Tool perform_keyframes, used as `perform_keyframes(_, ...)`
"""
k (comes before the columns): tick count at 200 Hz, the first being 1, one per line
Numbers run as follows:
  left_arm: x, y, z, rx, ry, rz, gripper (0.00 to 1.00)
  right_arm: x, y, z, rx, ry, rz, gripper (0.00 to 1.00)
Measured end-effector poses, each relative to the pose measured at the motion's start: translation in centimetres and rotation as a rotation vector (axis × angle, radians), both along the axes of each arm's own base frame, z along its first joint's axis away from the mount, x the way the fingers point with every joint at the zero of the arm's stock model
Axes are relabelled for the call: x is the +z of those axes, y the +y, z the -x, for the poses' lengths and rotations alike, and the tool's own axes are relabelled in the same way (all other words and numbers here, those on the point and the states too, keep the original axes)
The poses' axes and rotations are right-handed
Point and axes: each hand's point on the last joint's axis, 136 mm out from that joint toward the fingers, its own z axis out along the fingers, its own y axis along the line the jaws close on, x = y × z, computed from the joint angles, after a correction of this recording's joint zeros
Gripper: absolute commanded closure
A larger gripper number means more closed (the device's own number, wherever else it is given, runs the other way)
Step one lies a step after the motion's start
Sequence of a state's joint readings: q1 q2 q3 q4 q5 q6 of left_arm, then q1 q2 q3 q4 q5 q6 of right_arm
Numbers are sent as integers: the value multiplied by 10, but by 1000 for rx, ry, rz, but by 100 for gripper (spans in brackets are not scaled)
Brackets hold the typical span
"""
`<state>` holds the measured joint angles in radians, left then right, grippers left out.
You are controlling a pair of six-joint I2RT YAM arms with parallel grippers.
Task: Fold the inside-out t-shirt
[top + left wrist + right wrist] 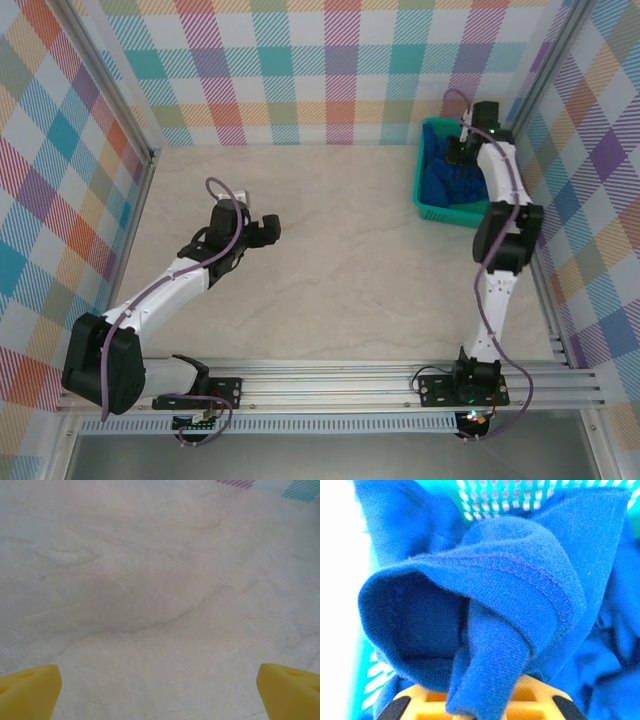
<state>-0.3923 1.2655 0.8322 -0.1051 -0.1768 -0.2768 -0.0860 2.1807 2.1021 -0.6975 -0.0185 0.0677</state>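
The robot's right gripper will next lift the t-shirt point(441, 181), swing it over the bare tabletop next to the teal basket, then lower it and let it go.
The inside-out t-shirt point(441, 181) is a royal-blue bundle crumpled inside the teal mesh basket point(429, 208) at the table's back right. My right gripper point(464, 150) reaches down into the basket. In the right wrist view its yellow fingers point(540, 700) are closed together, and a stitched hem fold of the t-shirt point(520, 580) is pinched between them and bulges up in front of the camera. My left gripper point(268, 230) hovers over the bare table left of centre, open. Its yellow fingertips point(30, 690) stand far apart with nothing between them.
The basket's teal mesh wall point(505, 492) shows behind the cloth. The pale marbled tabletop point(340, 260) stretches between the two arms. Checked walls with metal frame rails point(150, 160) close in the back and both sides.
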Motion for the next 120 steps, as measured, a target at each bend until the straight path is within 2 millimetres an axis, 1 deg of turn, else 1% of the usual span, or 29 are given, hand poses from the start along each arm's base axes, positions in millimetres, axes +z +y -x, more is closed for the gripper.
perform_keyframes(2, 1, 0, 0, 1, -2, 1, 0, 6, 1, 3, 2, -9, -3, 100)
perform_keyframes(5, 2, 1, 1, 5, -6, 2, 0, 22, 4, 9, 6, -36, -12, 100)
perform_keyframes(6, 2, 1, 1, 7, -8, 3, 0, 30, 6, 13, 7, -53, -17, 100)
perform_keyframes(8, 3, 2, 1, 10, -10, 3, 0, 37, 7, 16, 9, -66, -20, 100)
perform_keyframes(11, 4, 3, 2, 14, -14, 5, 0, 55, 11, 22, 15, -102, -28, 100)
perform_keyframes(12, 4, 3, 2, 15, -14, 5, 0, 64, 13, 25, 17, -122, -30, 100)
perform_keyframes(14, 5, 4, 2, 19, -17, 6, 0, 71, 14, 27, 19, -138, -33, 100)
perform_keyframes(15, 5, 4, 2, 19, -17, 7, 0, 80, 16, 30, 23, -158, -36, 100)
perform_keyframes(17, 6, 5, 3, 23, -20, 7, 0, 90, 19, 33, 29, -180, -37, 100)
perform_keyframes(18, 6, 5, 3, 24, -20, 7, 0, 100, 21, 37, 32, -202, -40, 100)
perform_keyframes(20, 6, 6, 3, 28, -22, 7, 0, 108, 23, 39, 37, -221, -42, 100)
perform_keyframes(23, 7, 7, 4, 32, -25, 8, 0, 129, 29, 47, 50, -271, -46, 100)
perform_keyframes(25, 8, 7, 4, 35, -27, 9, 0, 138, 32, 50, 56, -292, -48, 100)
perform_keyframes(26, 8, 7, 4, 36, -28, 9, 0, 147, 35, 54, 61, -314, -51, 100)
perform_keyframes(28, 8, 8, 5, 39, -29, 8, 0, 155, 38, 57, 68, -334, -53, 100)
perform_keyframes(31, 9, 9, 5, 43, -32, 8, 0, 177, 47, 66, 87, -386, -58, 100)
perform_keyframes(33, 9, 10, 5, 46, -34, 9, 0, 188, 51, 71, 96, -415, -62, 100)
perform_keyframes(35, 10, 10, 6, 49, -36, 8, 0, 195, 55, 75, 104, -432, -64, 100)
perform_keyframes(38, 10, 11, 6, 52, -38, 7, 0, 214, 64, 83, 126, -478, -70, 100)
perform_keyframes(46, 12, 14, 7, 63, -45, 6, 0, 252, 87, 105, 184, -576, -89, 100)
perform_keyframes(53, 14, 16, 8, 73, -52, 4, 0, 279, 109, 123, 242, -648, -109, 100)
perform_keyframes(59, 15, 18, 9, 83, -57, 4, 0, 297, 125, 136, 288, -697, -128, 100)
perform_keyframes(64, 16, 20, 9, 91, -62, 5, 0, 310, 140, 148, 333, -732, -146, 100)
perform_keyframes(73, 19, 24, 10, 110, -71, 9, 0, 324, 166, 164, 407, -772, -177, 100)
perform_keyframes(84, 21, 29, 11, 129, -80, 15, 0, 331, 193, 177, 487, -789, -212, 100)
perform_keyframes(96, 23, 34, 14, 152, -88, 22, 0, 328, 218, 184, 554, -778, -242, 100)
perform_keyframes(120, 26, 47, 20, 201, -102, 30, 0, 308, 268, 186, 671, -710, -291, 100)
